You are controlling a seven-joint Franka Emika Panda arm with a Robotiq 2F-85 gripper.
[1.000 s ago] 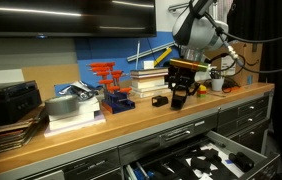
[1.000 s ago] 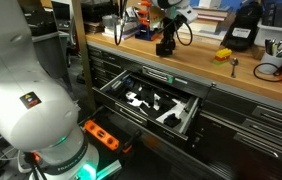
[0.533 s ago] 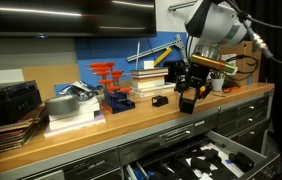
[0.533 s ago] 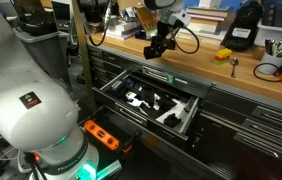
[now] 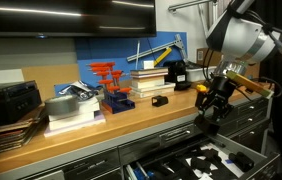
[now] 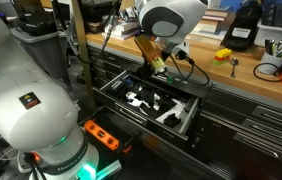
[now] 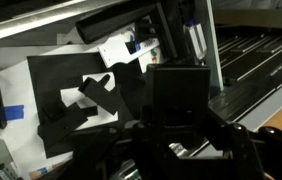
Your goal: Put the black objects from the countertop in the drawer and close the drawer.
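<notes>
I will next lower my gripper back toward my base into the drawer's front part and let go of the small black object there, because it is still high above the drawer's lining.
My gripper is shut on one small black object and holds it out past the front edge of the wooden countertop, above the open drawer. The wrist view shows the held block between the jaws, with the drawer's dark lining and pale tool cutouts below it. In an exterior view the gripper hangs over the drawer's back part. The other small black object lies on the countertop near the books.
A larger black boxy device and a small yellow item sit on the countertop. Orange T-handle hex keys, stacked books and a tape roll stand along the back. Narrower drawers are beside the open one.
The gripper has lifted the black object off the countertop and carried it forward and down, past the front edge, over the open drawer.
</notes>
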